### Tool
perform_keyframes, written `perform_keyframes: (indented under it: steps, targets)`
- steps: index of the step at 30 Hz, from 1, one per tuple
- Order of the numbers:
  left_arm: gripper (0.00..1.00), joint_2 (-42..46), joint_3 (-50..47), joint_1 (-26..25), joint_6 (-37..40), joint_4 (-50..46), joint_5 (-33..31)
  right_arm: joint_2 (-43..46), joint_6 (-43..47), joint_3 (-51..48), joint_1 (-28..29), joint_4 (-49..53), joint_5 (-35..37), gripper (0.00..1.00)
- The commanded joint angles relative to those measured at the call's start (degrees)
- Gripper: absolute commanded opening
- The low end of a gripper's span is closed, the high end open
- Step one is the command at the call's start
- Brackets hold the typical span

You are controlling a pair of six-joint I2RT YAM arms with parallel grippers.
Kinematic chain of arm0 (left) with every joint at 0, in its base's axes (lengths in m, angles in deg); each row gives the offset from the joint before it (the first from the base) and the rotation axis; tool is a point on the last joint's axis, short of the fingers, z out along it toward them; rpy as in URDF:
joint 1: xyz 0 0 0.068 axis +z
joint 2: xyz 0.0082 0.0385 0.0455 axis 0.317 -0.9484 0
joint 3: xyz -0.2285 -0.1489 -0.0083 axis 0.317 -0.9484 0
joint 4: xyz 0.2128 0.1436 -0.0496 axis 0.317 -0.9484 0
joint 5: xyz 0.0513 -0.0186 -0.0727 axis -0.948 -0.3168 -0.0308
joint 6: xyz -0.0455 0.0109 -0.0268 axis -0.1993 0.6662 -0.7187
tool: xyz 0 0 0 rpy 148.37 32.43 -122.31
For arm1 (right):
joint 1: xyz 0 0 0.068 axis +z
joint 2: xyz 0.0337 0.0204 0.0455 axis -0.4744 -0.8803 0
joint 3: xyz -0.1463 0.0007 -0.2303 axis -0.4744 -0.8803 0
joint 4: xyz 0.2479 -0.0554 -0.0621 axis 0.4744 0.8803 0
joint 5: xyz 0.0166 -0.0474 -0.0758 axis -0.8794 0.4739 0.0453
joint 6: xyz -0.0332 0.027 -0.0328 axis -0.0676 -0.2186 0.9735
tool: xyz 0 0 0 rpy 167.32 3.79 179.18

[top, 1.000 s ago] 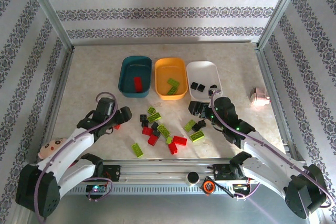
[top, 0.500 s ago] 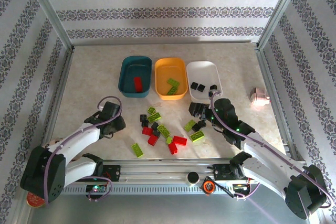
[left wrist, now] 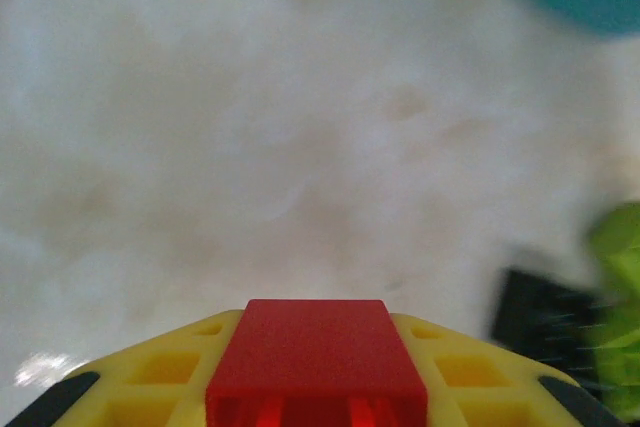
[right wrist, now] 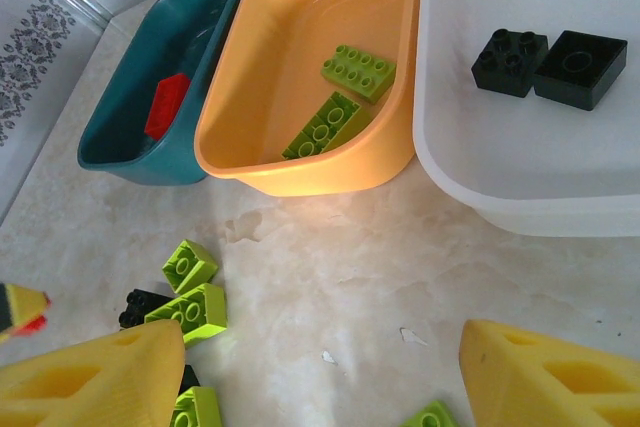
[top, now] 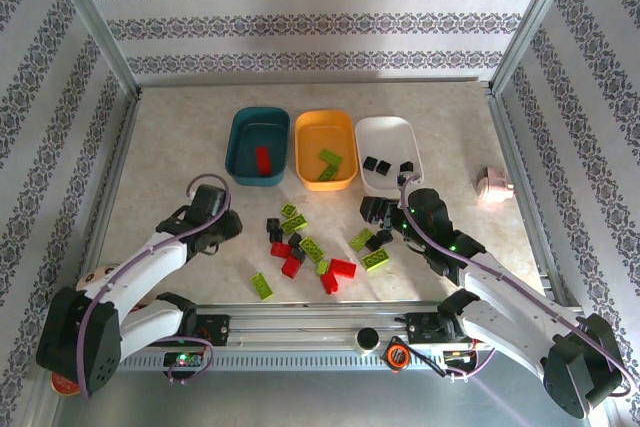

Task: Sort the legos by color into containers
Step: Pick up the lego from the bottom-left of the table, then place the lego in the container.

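Observation:
I should raise the red lego with my left gripper, away from my base and over the teal tray (right wrist: pixel 120 117), to release it.
My left gripper (top: pixel 228 228) is shut on a red lego (left wrist: pixel 316 355), gripped between its yellow fingers (left wrist: pixel 150 387) just above the table, left of the pile. The loose legos (top: pixel 303 247), red, lime green and black, lie scattered between the arms. My right gripper (right wrist: pixel 320 372) stands open over bare table in front of the containers, with nothing between its fingers. The teal tray (right wrist: pixel 120 117) holds a red brick (right wrist: pixel 166 104). In the orange tray (right wrist: pixel 250 97) lie two green bricks (right wrist: pixel 358 72). Black bricks (right wrist: pixel 510 60) sit in the white tray (right wrist: pixel 470 167).
A pink mug (top: pixel 494 185) lies at the right by the metal rail. A doll's face (top: pixel 97 280) shows under the left arm, and a red tin (top: pixel 64 383) sits at the near left corner. Metal frame rails border the table.
My left gripper came down at the left of the pile, shut on the red lego and has risen slightly toward the teal tray. The right arm has not moved.

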Motion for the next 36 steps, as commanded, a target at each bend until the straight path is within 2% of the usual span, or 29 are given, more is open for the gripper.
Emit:
perform_keyframes:
  steps: [1, 5, 12, 17, 19, 22, 26, 29, 36]
  targets:
    - [0.21, -1.43, 9.22, -0.92, 2.33, 0.83, 1.18, -0.11, 0.77, -1.0, -0.29, -2.07, 0.97, 0.73]
    - [0.21, -12.43, 19.82, -0.97, 4.66, 2.83, 1.78, -1.06, 0.63, -1.16, -0.29, -2.26, 0.94, 0.73]
    - [0.21, -34.32, 38.88, -0.94, 8.21, 4.4, -2.12, -1.11, 0.57, -1.51, -0.29, -2.48, 1.18, 0.73]
    - [0.21, -45.4, 51.46, -0.77, 10.16, 0.98, -5.0, -1.13, 0.68, -1.92, -0.29, -2.48, 1.4, 0.73]
    - [0.23, -49.12, 55.24, -0.79, 10.61, -0.27, -5.49, -1.13, 0.68, -2.0, -0.37, -2.54, 1.37, 0.73]
    - [0.34, -52.67, 59.13, -0.61, 10.93, -2.32, -5.81, -1.19, 0.69, -1.93, -0.38, -2.48, 1.36, 0.74]
    - [0.55, -52.56, 60.08, -0.48, 10.71, -2.65, -4.16, -1.19, 0.68, -1.93, -0.37, -2.38, 1.45, 0.75]
    - [0.66, -48.61, 57.34, -0.54, 9.73, -0.71, -1.6, -1.37, 0.63, -1.69, -0.37, -2.39, 1.22, 0.76]
    - [0.78, -31.02, 40.72, -2.49, 6.93, 6.68, 4.54, -2.64, 1.38, -0.23, -0.22, -2.57, -2.68, 0.75]
